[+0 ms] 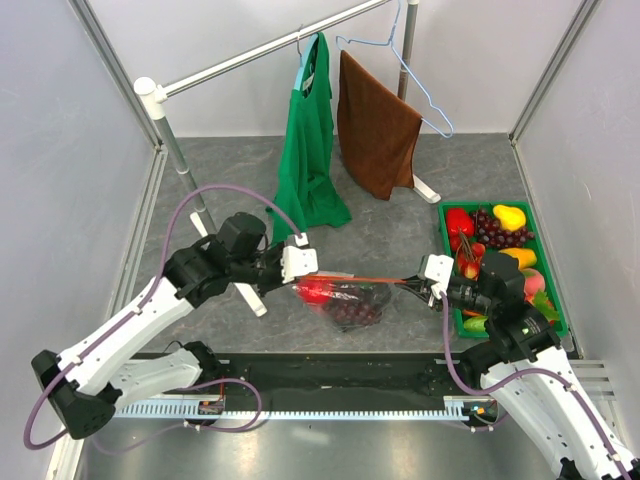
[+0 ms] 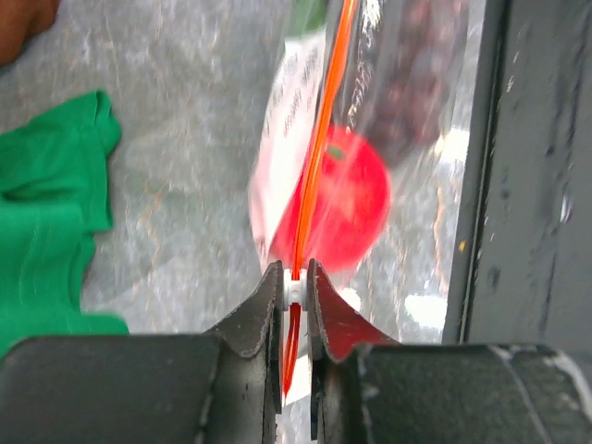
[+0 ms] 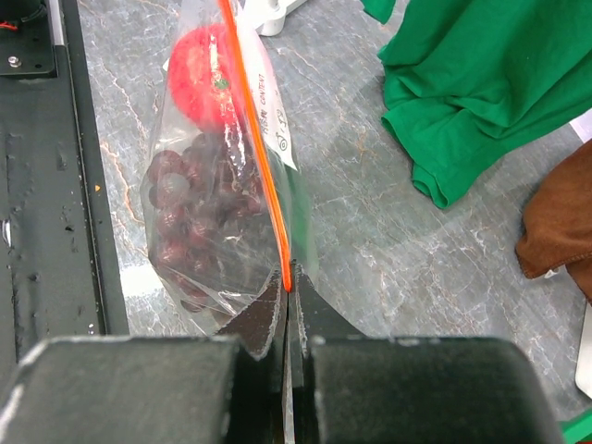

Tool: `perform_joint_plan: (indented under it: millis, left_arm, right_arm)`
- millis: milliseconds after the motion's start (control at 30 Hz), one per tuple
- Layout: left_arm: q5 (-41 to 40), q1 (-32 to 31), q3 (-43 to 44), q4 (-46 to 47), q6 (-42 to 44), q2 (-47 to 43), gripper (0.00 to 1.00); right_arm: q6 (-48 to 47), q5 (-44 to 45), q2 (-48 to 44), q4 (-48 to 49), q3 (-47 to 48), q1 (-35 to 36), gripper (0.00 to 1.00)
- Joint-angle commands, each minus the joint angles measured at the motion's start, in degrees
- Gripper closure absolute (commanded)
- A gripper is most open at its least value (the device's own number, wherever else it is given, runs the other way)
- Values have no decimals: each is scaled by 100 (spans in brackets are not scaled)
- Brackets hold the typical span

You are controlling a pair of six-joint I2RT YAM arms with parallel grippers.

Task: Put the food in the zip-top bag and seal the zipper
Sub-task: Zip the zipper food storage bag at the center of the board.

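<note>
Next, my left gripper will slide the zipper's whitish tab farther from my right gripper, then open, because a short orange-red part of the zipper [image 1: 291, 281] [image 2: 292, 335] shows past it.
The zip-top bag [image 1: 345, 298] hangs stretched between my two grippers above the table, mouth edge up. Inside it are a red apple [image 1: 315, 292] and dark purple grapes [image 1: 352, 311]. The orange-red zipper [image 1: 360, 279] runs straight from one gripper to the other. In the left wrist view my left gripper [image 2: 294, 289] is shut on the zipper's small whitish tab, with the apple [image 2: 347, 208] just beyond it. My right gripper [image 3: 289, 282] is shut on the far end of the zipper [image 3: 257, 139], beside the grapes [image 3: 190, 203] and apple [image 3: 203, 65].
A green tray [image 1: 485, 204] with several more toy fruits stands at the right, close behind the right gripper [image 1: 425, 280]. A green garment [image 1: 308, 170] and a brown cloth [image 1: 375, 125] hang from a rail at the back. A black strip [image 1: 330, 375] runs along the near edge.
</note>
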Motion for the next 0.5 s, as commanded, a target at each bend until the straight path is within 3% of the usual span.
perform_joint_plan:
  millis: [0, 233, 333, 433, 467]
  left_arm:
    - [-916, 178, -262, -896, 656, -379, 89]
    - [-1742, 275, -526, -1143, 1025, -634, 89]
    - [-1700, 328, -482, -1195, 1079, -696, 86]
    - [-1138, 328, -79, -1196, 842, -626, 68]
    - [-780, 328, 244, -1196, 650, -547, 56]
  right_arm:
    - [-126, 211, -44, -67, 296, -20, 100]
    - [-169, 185, -9, -120, 296, -20, 100]
    - [-187, 141, 0, -102, 287, -11, 100]
    - [-222, 132, 26, -111, 304, -20, 100]
    - [-222, 124, 26, -111, 305, -20, 100]
